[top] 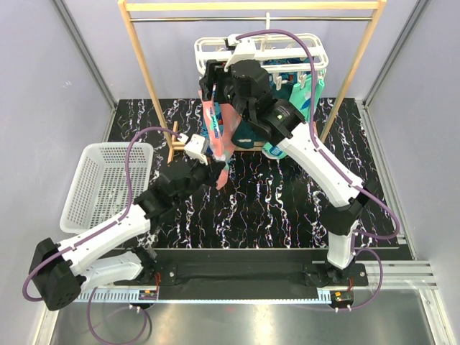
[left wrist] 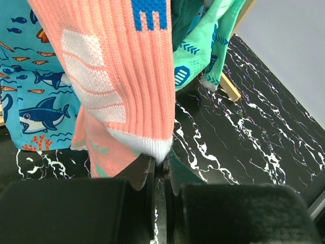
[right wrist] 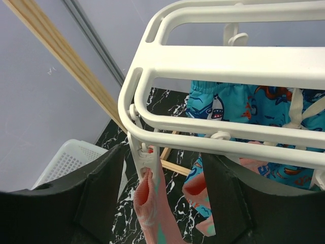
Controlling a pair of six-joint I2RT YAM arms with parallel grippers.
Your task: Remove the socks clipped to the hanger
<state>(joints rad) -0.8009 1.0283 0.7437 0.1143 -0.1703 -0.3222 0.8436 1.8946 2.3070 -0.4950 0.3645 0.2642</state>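
The white mesh basket (top: 108, 185) is to the left of my left gripper in the top view, so I need to swing my left gripper over the basket next and let go of the coral-pink sock (top: 218, 129).
A white hanger (top: 215, 49) hangs from the wooden rail with several socks clipped under it. A coral-pink sock (top: 218, 129) hangs from a peg (right wrist: 145, 163) at the frame's left corner (right wrist: 133, 89). My right gripper (right wrist: 162, 195) is open, its fingers (right wrist: 99, 203) on either side of that peg and the sock's cuff (right wrist: 152, 213). My left gripper (left wrist: 161, 163) is shut on the white heel (left wrist: 147, 145) of the same coral-pink sock, low down (top: 218, 169). Behind it hang a pair of blue shark-print swim shorts, a mint-green sock (left wrist: 203, 56) and a dark teal sock (left wrist: 185, 15).
A tall wooden rail stand (top: 147, 72) carries the hanger at the back of the black marbled table (top: 273, 201). A white mesh basket (top: 108, 187) stands at the left. Grey walls close in both sides.
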